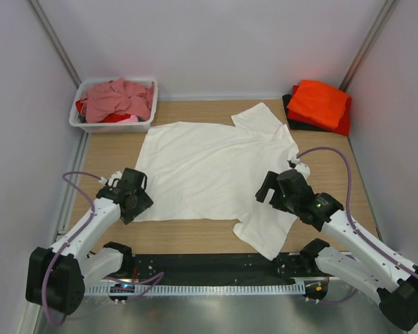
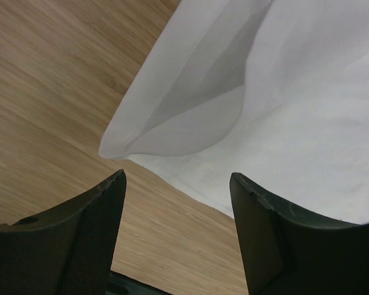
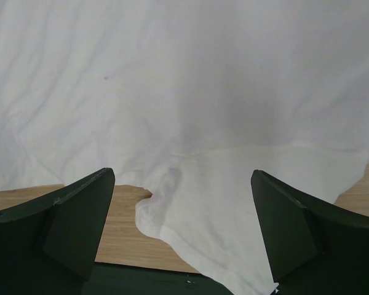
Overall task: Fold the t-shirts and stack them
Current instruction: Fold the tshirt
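Note:
The near sleeve's tip (image 1: pixel 270 256) sticks out over the table's edge, back from my right gripper. My right gripper should move back and down around the sleeve's tip next and close.
A large white t-shirt (image 1: pixel 209 170) lies spread flat in the middle of the table, one sleeve pointing to the back right and the other to the near right. My left gripper (image 1: pixel 134 193) sits at its near-left corner. In the left wrist view the gripper (image 2: pixel 177 179) is open over bare wood, the shirt's lifted corner (image 2: pixel 172 132) just ahead of its fingertips. My right gripper (image 1: pixel 275 189) hovers over the shirt's right side. In the right wrist view it (image 3: pixel 181 175) stands wide open above the sleeve (image 3: pixel 234 203), holding nothing. An orange t-shirt (image 1: pixel 319 103) tops a folded stack, red (image 1: pixel 343 125) and black (image 1: pixel 299 124) edges showing beneath.
A white plastic tub (image 1: pixel 97 126) at the back left holds a crumpled dusty-pink shirt (image 1: pixel 118 97) over some red cloth. White walls close in three sides. A strip of bare wood (image 1: pixel 195 236) runs between the shirt's near hem and the arm bases.

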Tool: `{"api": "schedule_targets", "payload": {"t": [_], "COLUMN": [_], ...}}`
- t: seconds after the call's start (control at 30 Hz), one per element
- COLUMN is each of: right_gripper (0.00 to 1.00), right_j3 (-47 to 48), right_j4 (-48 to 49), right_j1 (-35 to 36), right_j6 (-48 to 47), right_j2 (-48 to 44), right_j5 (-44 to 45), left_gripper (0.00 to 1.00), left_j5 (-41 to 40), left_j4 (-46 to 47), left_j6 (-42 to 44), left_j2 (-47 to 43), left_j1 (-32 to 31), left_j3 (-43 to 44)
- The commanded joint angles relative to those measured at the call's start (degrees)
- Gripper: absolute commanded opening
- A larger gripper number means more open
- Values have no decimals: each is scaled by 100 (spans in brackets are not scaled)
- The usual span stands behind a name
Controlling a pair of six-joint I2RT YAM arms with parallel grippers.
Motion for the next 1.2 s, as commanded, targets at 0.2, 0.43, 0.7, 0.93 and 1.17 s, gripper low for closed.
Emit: {"api": "schedule_targets", "payload": {"t": [0.2, 0.43, 0.7, 0.93, 1.17], "right_gripper": [100, 100, 100, 100, 99], "right_j3": [226, 297, 218, -46, -29], "right_j4": [36, 107, -182, -349, -832], "right_j1": [24, 15, -379, -1277, 426], "right_j6": [-64, -196, -266, -589, 495], "right_j2": [254, 421, 360, 420, 949], "right_j5": [10, -52, 28, -1412, -1291], "left_gripper": [65, 90, 53, 6, 0], "left_j5": [-971, -1200, -1279, -1165, -1104], "left_j4": [190, 375, 489, 647, 779], "left_j6": [-88, -167, -212, -80, -10], "left_j2": [868, 1361, 1396, 1282, 878], "left_j1": [8, 26, 34, 34, 34], "left_j3": [98, 133, 177, 116, -78]}}
